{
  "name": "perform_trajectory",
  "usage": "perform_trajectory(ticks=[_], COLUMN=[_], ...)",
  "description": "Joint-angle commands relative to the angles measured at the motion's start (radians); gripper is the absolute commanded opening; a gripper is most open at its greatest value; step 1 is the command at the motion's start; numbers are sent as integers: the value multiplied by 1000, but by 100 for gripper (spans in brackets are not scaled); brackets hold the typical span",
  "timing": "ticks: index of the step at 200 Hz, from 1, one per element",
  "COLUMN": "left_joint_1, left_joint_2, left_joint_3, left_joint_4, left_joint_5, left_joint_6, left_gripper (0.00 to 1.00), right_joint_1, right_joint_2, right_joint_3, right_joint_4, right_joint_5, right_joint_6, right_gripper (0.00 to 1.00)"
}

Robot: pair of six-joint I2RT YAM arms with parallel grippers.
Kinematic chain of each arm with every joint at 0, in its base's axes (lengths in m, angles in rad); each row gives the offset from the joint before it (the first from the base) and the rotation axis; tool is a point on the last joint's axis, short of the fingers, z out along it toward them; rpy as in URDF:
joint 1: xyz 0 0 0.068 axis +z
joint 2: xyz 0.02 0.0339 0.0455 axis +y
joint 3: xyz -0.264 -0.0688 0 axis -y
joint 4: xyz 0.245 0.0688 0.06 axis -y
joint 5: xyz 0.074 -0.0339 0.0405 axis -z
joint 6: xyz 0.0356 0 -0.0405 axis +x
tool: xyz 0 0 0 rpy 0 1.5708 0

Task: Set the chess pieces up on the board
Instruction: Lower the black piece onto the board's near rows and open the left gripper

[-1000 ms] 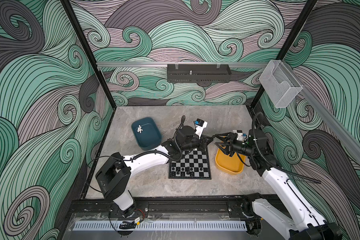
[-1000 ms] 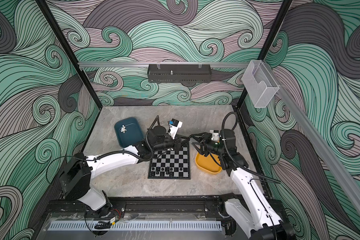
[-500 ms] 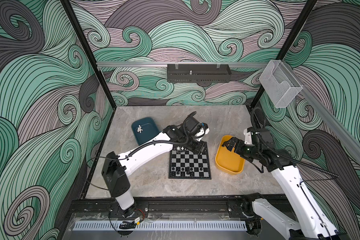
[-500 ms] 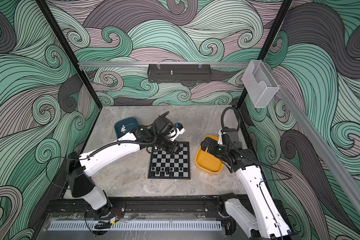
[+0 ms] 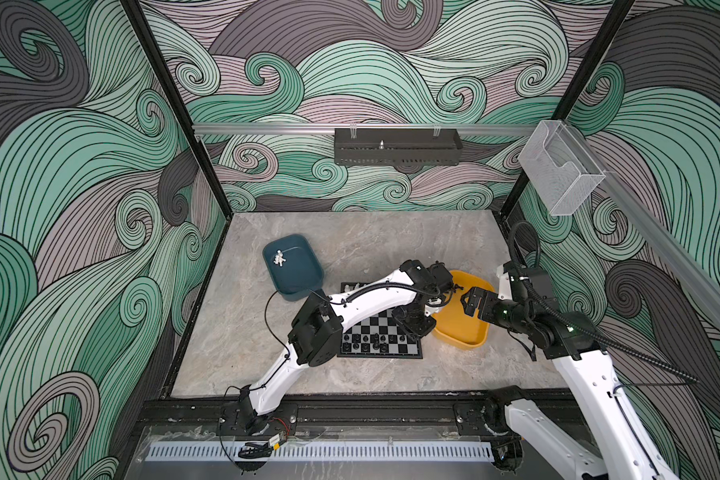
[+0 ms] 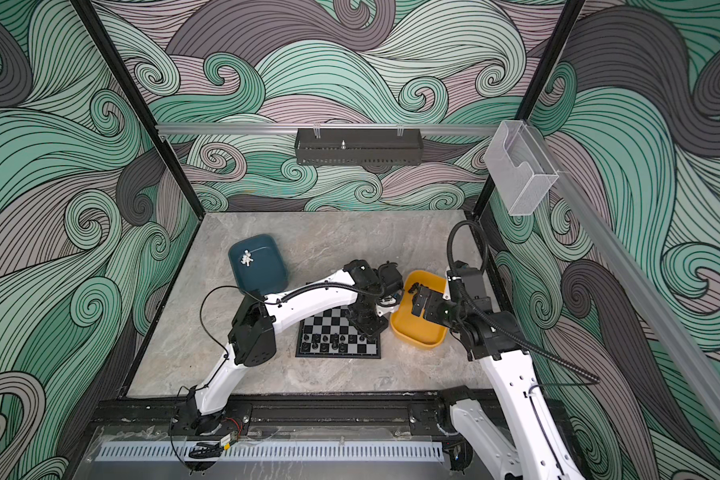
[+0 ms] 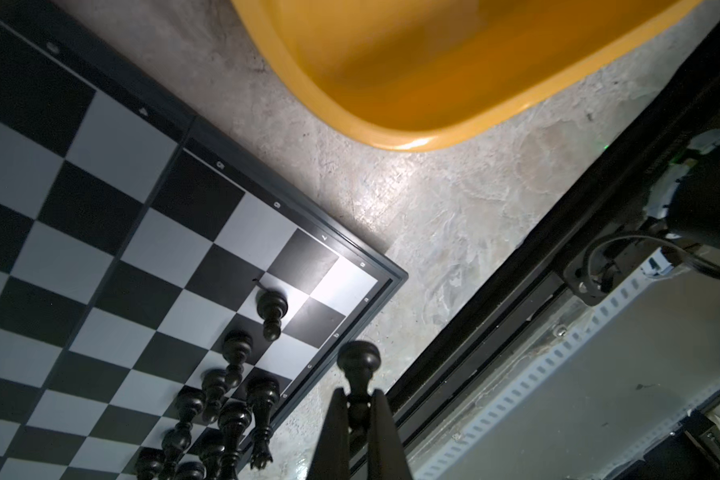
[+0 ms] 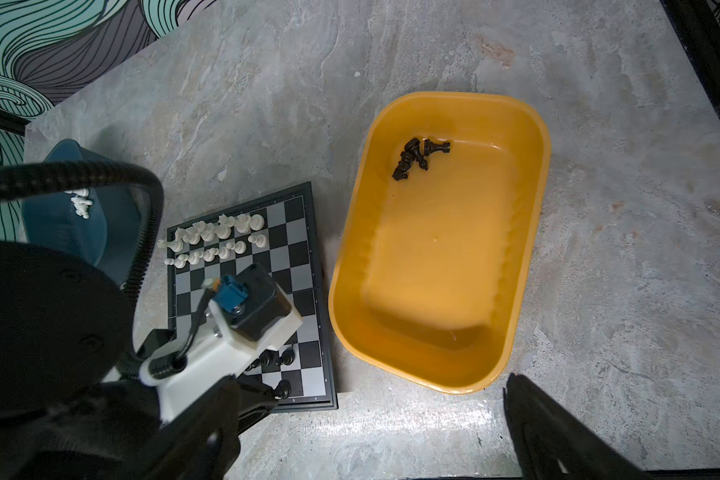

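My left gripper is going to bring the black pawn down next onto the dark square (image 7: 302, 261) beside the row's last pawn (image 5: 412, 340) and release it, since that square below is empty.
The board (image 5: 381, 355) lies mid-table in both top views, its border (image 6: 337, 355) showing. Black chess pieces (image 7: 233, 361) stand along its near rows and white chess pieces (image 8: 217, 232) along its far rows. My left gripper (image 7: 357, 395) is shut on a black pawn (image 7: 358, 361), which hangs just above the board's near right corner (image 8: 283, 388). In a top view the left gripper (image 5: 416, 328) points down there. My right gripper (image 8: 383, 395) is open and holds nothing. It hovers over the right side of the yellow tray (image 8: 350, 257), across the tray from the left wrist.
The yellow tray (image 5: 460, 343) sits right of the board and holds a few black pieces (image 8: 416, 156). A teal tray (image 5: 296, 270) at the back left holds a small clump of white pieces (image 5: 279, 258). The left arm stretches across the board's far half.
The two grippers were close together above the board's far edge. The right gripper opened and drew back over the yellow tray. The left arm swung to the board's near right corner.
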Motion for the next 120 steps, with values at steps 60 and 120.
perform_trajectory(ticks=[60,120], left_joint_1=[-5,-5], left_joint_2=[135,167], left_joint_3=[133,147], left_joint_4=[-129,-137], left_joint_5=[-77,-57], left_joint_6=[25,29], left_gripper=[0,0], right_joint_1=[4,5], right_joint_2=[-20,-20], right_joint_3=[-9,-16], right_joint_4=[-27,-25], right_joint_5=[9,9], right_joint_6=[-32,-37], right_gripper=[100,100])
